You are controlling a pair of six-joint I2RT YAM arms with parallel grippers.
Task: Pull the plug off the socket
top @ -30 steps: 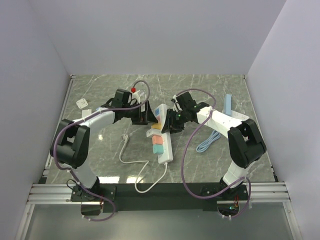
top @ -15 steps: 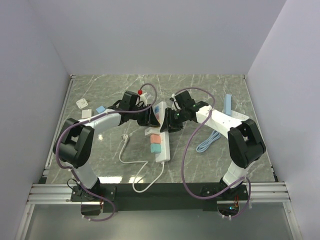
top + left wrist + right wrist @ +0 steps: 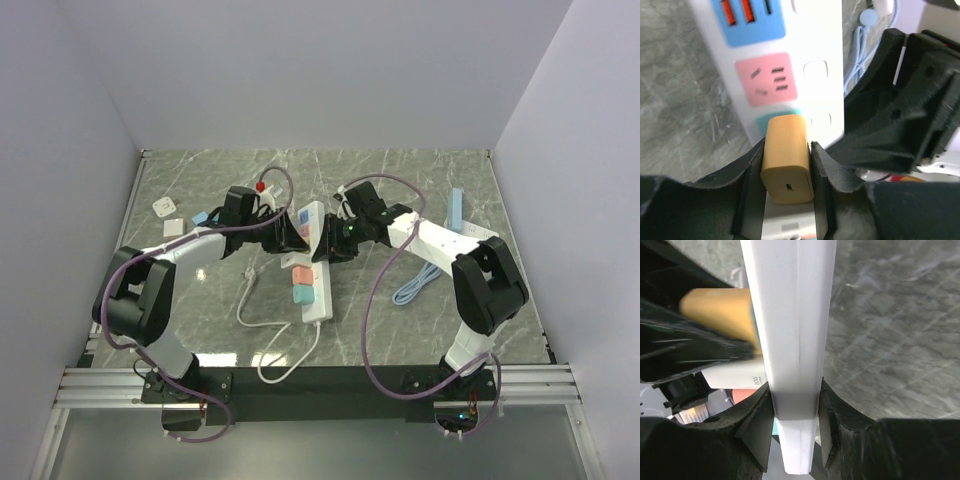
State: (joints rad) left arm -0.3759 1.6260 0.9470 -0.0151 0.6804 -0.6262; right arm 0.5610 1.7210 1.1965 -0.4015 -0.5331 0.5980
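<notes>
My left gripper should next pull the plug away to the left in the top view and down by the light-blue block [image 3: 200, 218], because my right gripper is clamping the socket [image 3: 313, 268].
The socket [image 3: 313, 268] is a long white strip with pink and teal outlets, held up above mid-table; its thin white cord [image 3: 262, 326] loops toward the near edge. In the left wrist view a yellow plug [image 3: 785, 167] stands in a teal outlet of the socket [image 3: 817, 90]. My left gripper [image 3: 787, 146] is shut on the plug, a finger flat against each side. My right gripper [image 3: 795, 390] is shut on the socket [image 3: 790, 315], clamping its narrow body edge-on, with the plug [image 3: 715, 310] showing on the far side. In the top view both grippers [image 3: 290, 236] [image 3: 332, 246] meet at the strip's far half.
A coiled light-blue cable [image 3: 416, 283] and a light-blue bar [image 3: 457, 208] lie to the right. Small white pieces [image 3: 164, 207] and a light-blue block [image 3: 200, 217] sit at the far left. A red cap [image 3: 262, 186] sits on the left wrist.
My left gripper moved in over the strip and shut on the yellow plug. The socket, held by the right gripper, shifted a little to the left.
</notes>
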